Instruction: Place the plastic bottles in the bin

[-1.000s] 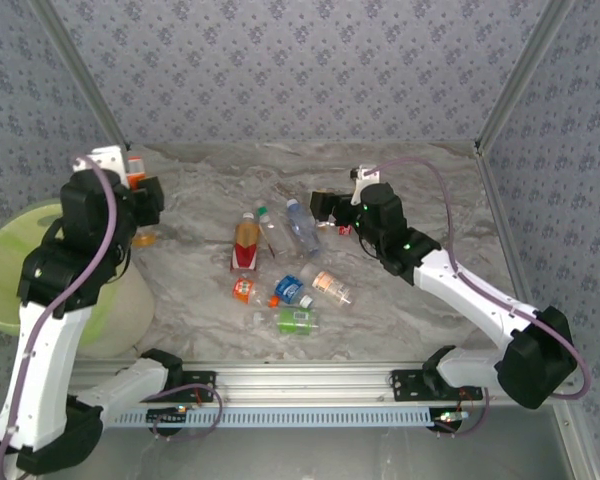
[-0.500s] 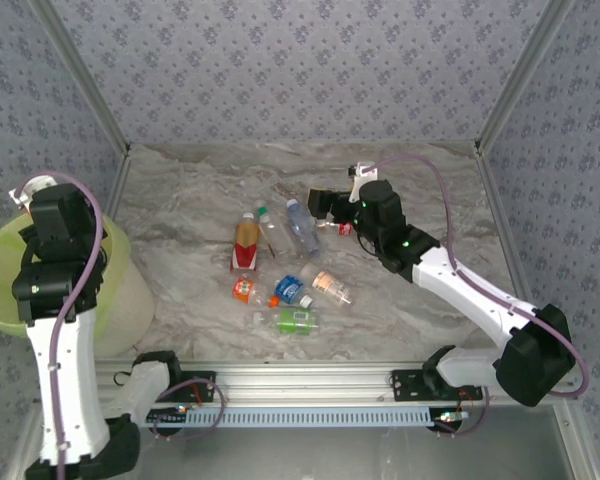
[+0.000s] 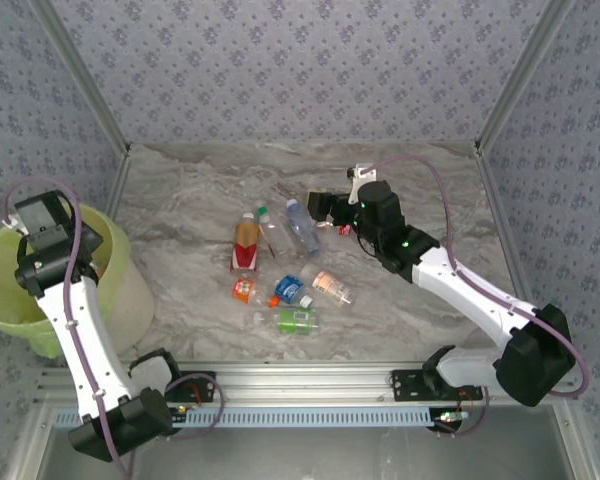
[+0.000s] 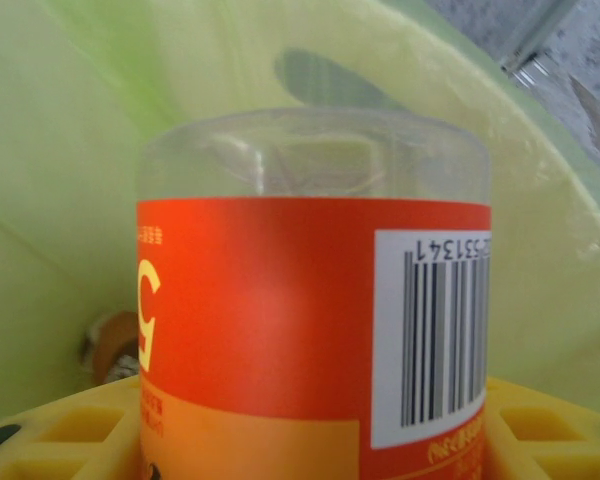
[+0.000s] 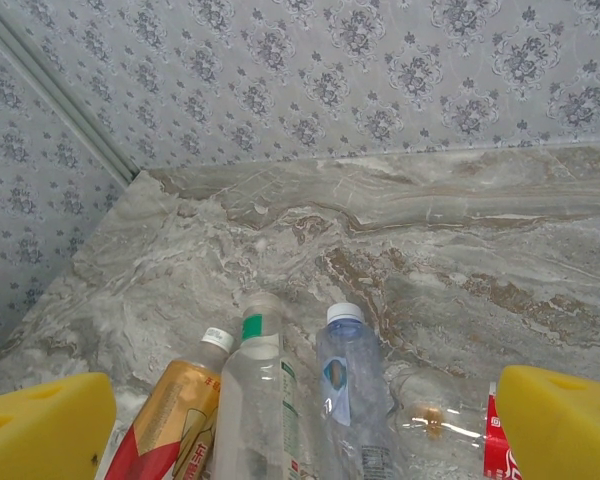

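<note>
The orange-labelled plastic bottle (image 4: 310, 300) has the green liner around it, so next my left gripper needs to open to release it.
My left gripper (image 3: 42, 222) hangs over the bin (image 3: 130, 290), shut on an orange-labelled plastic bottle (image 4: 310, 300). That bottle stands between the yellow fingers (image 4: 60, 430), with the bin's green liner (image 4: 280, 60) behind it. Several plastic bottles lie mid-table: a gold-and-red one (image 3: 246, 243), a clear green-capped one (image 3: 271, 228), a bluish white-capped one (image 3: 302, 227), and small ones with orange (image 3: 243, 290), blue (image 3: 290, 290) and green (image 3: 296, 320) labels. My right gripper (image 3: 325, 208) is open just right of the bluish white-capped bottle (image 5: 352, 400), nothing between its fingers (image 5: 40, 430).
A red-labelled clear bottle (image 5: 492, 440) lies by my right finger. Something brownish (image 4: 105, 345) sits low inside the bin. Patterned walls and metal posts close in the table; the back of the marble top (image 3: 230, 175) is bare.
My left arm has swung from the table's left side out over the bin, carrying the orange-labelled bottle. The right arm and the bottles on the table have not moved.
</note>
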